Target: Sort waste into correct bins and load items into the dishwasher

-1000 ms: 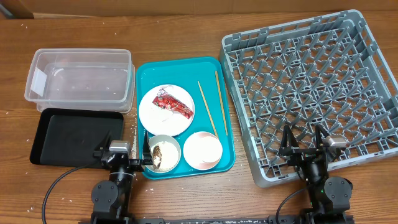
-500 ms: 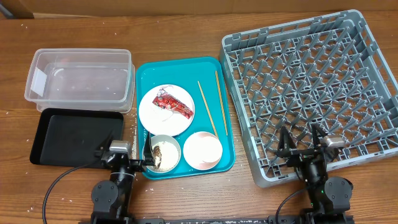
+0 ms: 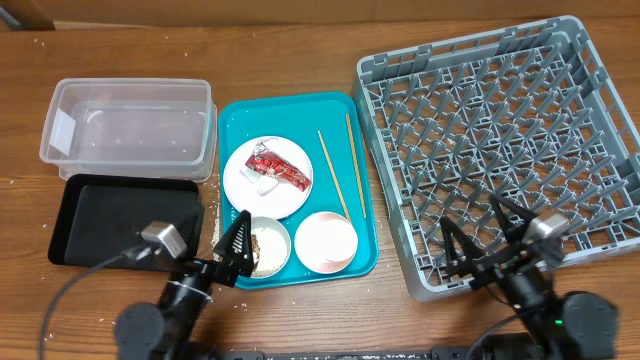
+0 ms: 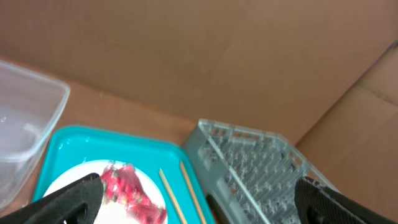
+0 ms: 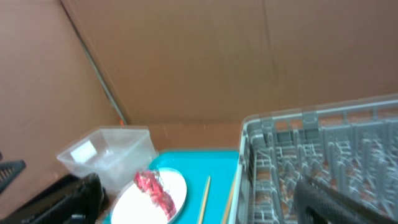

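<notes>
The robot's left gripper will swing past the scrap bowl and tip down to close at the empty bowl (image 3: 326, 241), which is to its right in the overhead view.
On the teal tray (image 3: 340, 110), a white plate (image 3: 250, 192) holds the red foil wrapper (image 3: 279, 167); it also shows in the left wrist view (image 4: 127, 190) and right wrist view (image 5: 155, 190). A bowl (image 3: 268, 228) with a brown scrap (image 3: 257, 246) and an empty bowl (image 3: 326, 241) sit at the tray's front. Two chopsticks (image 3: 334, 177) lie to the right. The clear tub (image 3: 128, 128) and black tray (image 3: 110, 222) are on the left, and the grey rack (image 3: 500, 130) is on the right. My left gripper (image 3: 232, 241) is open by the scrap bowl. My right gripper (image 3: 478, 230) is open over the rack's front edge. No cup shows.
A brown cardboard wall (image 4: 205, 56) stands behind the table. White specks lie on the wood near the black tray's right side. The rack's front wall (image 3: 440, 280) sits close under the right arm.
Both arms have lifted and tipped forward from their low pose, so their fingers now point level across the table. The plate, bowls and chopsticks have not moved.
</notes>
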{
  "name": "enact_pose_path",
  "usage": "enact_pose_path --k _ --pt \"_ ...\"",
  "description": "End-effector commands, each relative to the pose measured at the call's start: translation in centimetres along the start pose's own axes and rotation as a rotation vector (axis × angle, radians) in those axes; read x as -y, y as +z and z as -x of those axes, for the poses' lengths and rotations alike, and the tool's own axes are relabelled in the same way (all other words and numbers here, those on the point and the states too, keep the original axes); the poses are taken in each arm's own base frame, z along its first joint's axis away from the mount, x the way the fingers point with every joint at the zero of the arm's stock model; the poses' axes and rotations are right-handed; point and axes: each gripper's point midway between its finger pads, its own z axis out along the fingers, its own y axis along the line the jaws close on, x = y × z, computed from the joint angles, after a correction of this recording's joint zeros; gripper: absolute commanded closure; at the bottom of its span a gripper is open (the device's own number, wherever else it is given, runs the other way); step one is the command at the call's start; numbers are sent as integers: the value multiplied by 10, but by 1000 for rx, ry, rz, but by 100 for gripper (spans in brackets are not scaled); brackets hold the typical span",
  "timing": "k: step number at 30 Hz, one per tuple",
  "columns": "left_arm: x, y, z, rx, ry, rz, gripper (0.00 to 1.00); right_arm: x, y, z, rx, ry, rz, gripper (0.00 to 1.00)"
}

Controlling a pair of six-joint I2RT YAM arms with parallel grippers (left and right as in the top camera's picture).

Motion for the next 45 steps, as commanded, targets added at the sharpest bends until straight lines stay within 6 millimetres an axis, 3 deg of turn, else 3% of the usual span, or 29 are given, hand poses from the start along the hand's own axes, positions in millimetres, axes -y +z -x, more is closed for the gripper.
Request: enact_pose_path --k 1,5,9,11,13,16,18,21,25,27,30,34,35,36,40,41,42,45 --pt "33 0 31 -167 91 9 0 -6 8 35 -87 48 -32 0" --pt "38 13 40 -443 86 118 0 -4 28 47 -298 150 -79 0" --pt "44 31 46 -608 4 159 0 -15 51 50 -436 231 0 0" --pt "61 42 31 -717 -74 51 0 -24 62 41 -502 282 84 0" --pt "57 52 19 -775 -101 48 0 -24 69 34 -533 307 108 0" --pt "53 59 -26 -972 -132 77 0 -14 79 21 -584 356 84 0" --pt "43 61 -75 -1153 -46 163 4 -8 85 11 -619 401 64 0" --pt "22 71 -118 -1251 127 327 12 -4 88 2 -652 425 50 0" --pt "13 89 -188 -1374 252 396 37 -1 87 -8 -694 453 34 0" --pt "9 91 -211 -1418 254 418 43 -1 85 -11 -708 462 27 0" --pt "4 92 -229 -1459 239 429 53 2 82 -15 -722 467 4 0" --pt "3 92 -230 -1461 240 431 64 3 82 -15 -722 465 -4 0" --pt "3 92 -229 -1460 239 432 87 3 82 -15 -723 465 -5 0" --pt "5 93 -224 -1453 234 432 96 3 82 -15 -723 465 -5 0" --pt "21 102 -172 -1383 199 430 96 3 83 -14 -719 463 -3 0" --pt "28 107 -139 -1327 152 418 96 3 83 -14 -719 464 -3 0" --pt "33 109 -124 -1299 109 397 96 3 83 -14 -719 469 -4 0" --pt "61 116 -72 -1226 -110 150 96 -6 83 -13 -723 502 35 0"
